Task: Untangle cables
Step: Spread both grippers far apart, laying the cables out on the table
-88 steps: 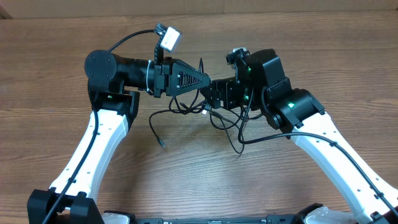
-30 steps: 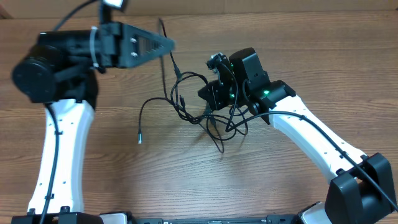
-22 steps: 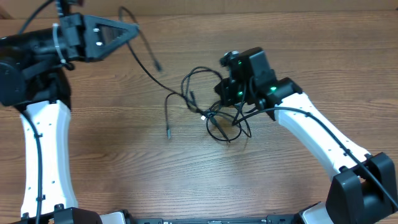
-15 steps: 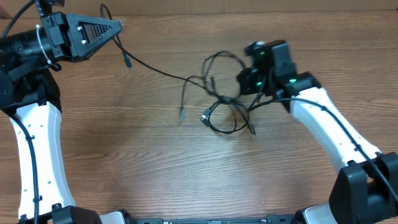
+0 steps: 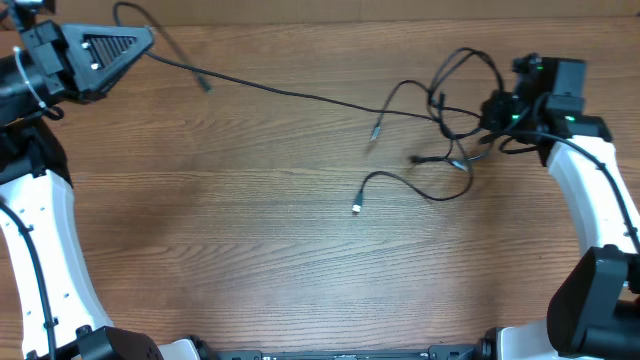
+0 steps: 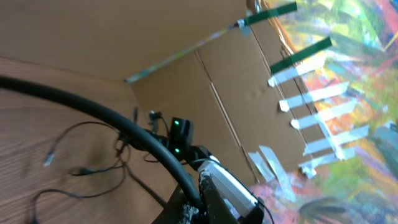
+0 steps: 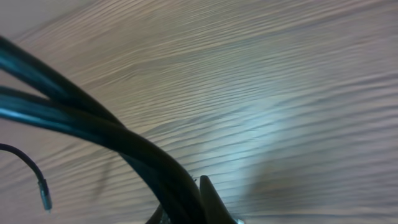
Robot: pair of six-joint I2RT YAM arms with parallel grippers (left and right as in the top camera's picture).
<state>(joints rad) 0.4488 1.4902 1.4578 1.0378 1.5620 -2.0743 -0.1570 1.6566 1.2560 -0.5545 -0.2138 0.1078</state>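
Observation:
The taut piece of cable should next be pulled from the knot (image 5: pixel 450 120), then my left gripper should release over bare tabletop to its right in the overhead view.
Thin black cables (image 5: pixel 300 96) lie spread over the wooden table. One long strand runs taut from my left gripper (image 5: pixel 150 38) at the far back left to a loose knot (image 5: pixel 450 120) at the right. My right gripper (image 5: pixel 490 112) is at that knot, shut on cable strands (image 7: pixel 143 155). In the left wrist view the left gripper (image 6: pixel 198 202) is shut on one cable (image 6: pixel 112 121). Free plug ends lie at the middle (image 5: pixel 356 208), further back (image 5: pixel 376 130) and near the left gripper (image 5: pixel 205 85). A plug tip (image 7: pixel 43 194) also shows in the right wrist view.
A cardboard wall (image 5: pixel 320 10) runs along the table's back edge. In the left wrist view, taped cardboard (image 6: pixel 205 74) and a colourful painted sheet (image 6: pixel 354 93) stand behind the right arm (image 6: pixel 186 140). Both white arm links (image 5: pixel 40 240) (image 5: pixel 600 210) rise along the table's sides.
Both arms have drawn apart, the left to the far back left and the right to the right edge. The knot slid right and loosened, and one strand is now stretched between the grippers.

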